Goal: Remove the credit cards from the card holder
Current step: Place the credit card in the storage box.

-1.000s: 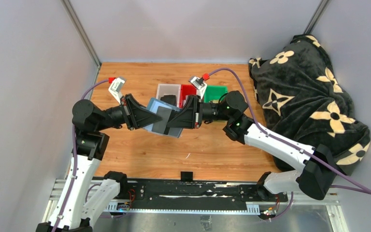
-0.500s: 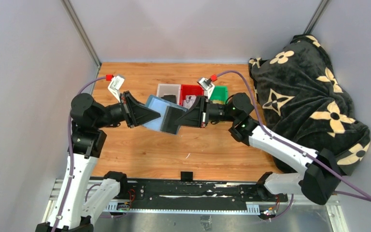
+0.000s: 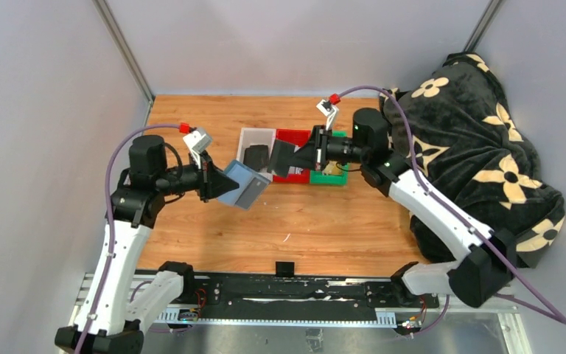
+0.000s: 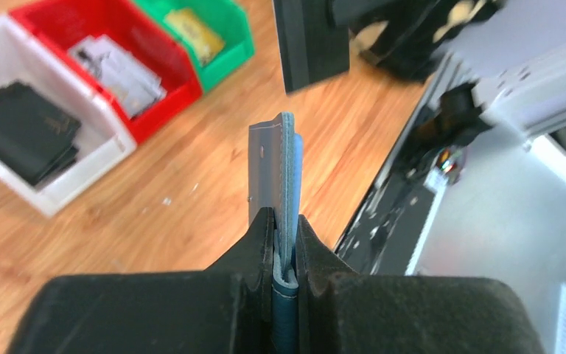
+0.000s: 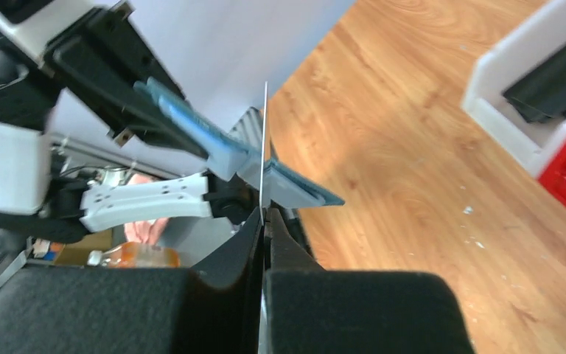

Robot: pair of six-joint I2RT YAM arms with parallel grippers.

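Observation:
I should next lower my left gripper, tilt its fingers down, and release the card holder [image 3: 242,183] on the bare tabletop below, since the dark card is out.
The slate-blue card holder [image 3: 242,183] hangs in the air left of centre, its dark pocket facing up, and my left gripper [image 3: 223,185] is shut on its folded edge. In the left wrist view the card holder [image 4: 287,173] stands edge-on between the jaws of the left gripper [image 4: 286,228], with a grey layer against its left side. A dark credit card [image 3: 282,157] is clear of the holder, over the bins, with my right gripper [image 3: 295,158] shut on it. The right wrist view shows this card [image 5: 264,140] as a thin line rising from the right gripper [image 5: 264,215], with the card holder [image 5: 225,151] beyond it.
Behind the grippers stand a white bin [image 3: 254,133] with a dark item, a red bin [image 3: 290,136] with white paper and a green bin [image 3: 329,179]. A black flowered blanket [image 3: 472,155] fills the right side. Grey walls enclose the wooden table [image 3: 265,228].
The right gripper closed on the dark card and drew it out to the right, over the bins. The left arm pulled back left with the card holder.

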